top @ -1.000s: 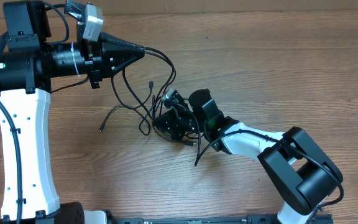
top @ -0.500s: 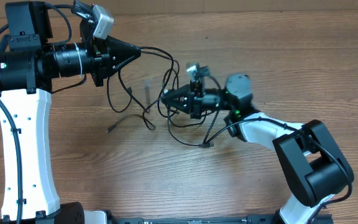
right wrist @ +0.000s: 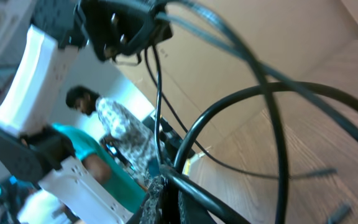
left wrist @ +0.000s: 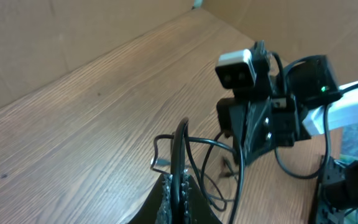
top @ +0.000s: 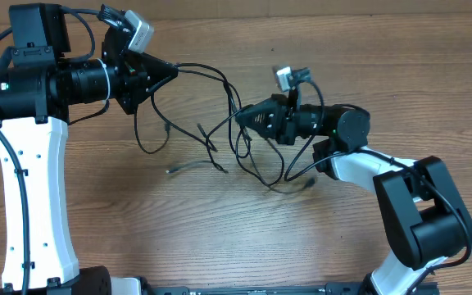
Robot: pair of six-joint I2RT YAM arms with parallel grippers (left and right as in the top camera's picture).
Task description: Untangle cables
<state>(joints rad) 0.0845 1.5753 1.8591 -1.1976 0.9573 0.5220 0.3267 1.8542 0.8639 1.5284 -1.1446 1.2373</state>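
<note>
My right gripper holds its piece of cable, and cables tangle between both grips. It should next move down, away from my left gripper, to the tabletop below and release the piece there.
Thin black cables (top: 207, 70) hang in a loose tangle between my two grippers above the wooden table. My left gripper (top: 174, 68) points right and is shut on one strand; in the left wrist view the cable (left wrist: 180, 149) runs straight up out of the closed fingertips (left wrist: 169, 196). About a hand's width to the right, my right gripper (top: 238, 118) points left and is shut on another strand (right wrist: 241, 93). Loops droop from both grips down to the table. Two plug ends lie on the wood, one (top: 173, 170) at the left and one (top: 308, 183) under the right arm.
The table (top: 400, 65) is plain wood with a cardboard wall (top: 301, 6) along its far edge. The white left arm column (top: 31, 188) stands at the left; the right arm's base (top: 342, 288) sits at the lower right. A person (right wrist: 114, 124) shows beyond the table.
My right gripper has swung up and to the right with its strand, pulling the bundle off the table and spreading the loops. The left gripper drew back slightly to the left.
</note>
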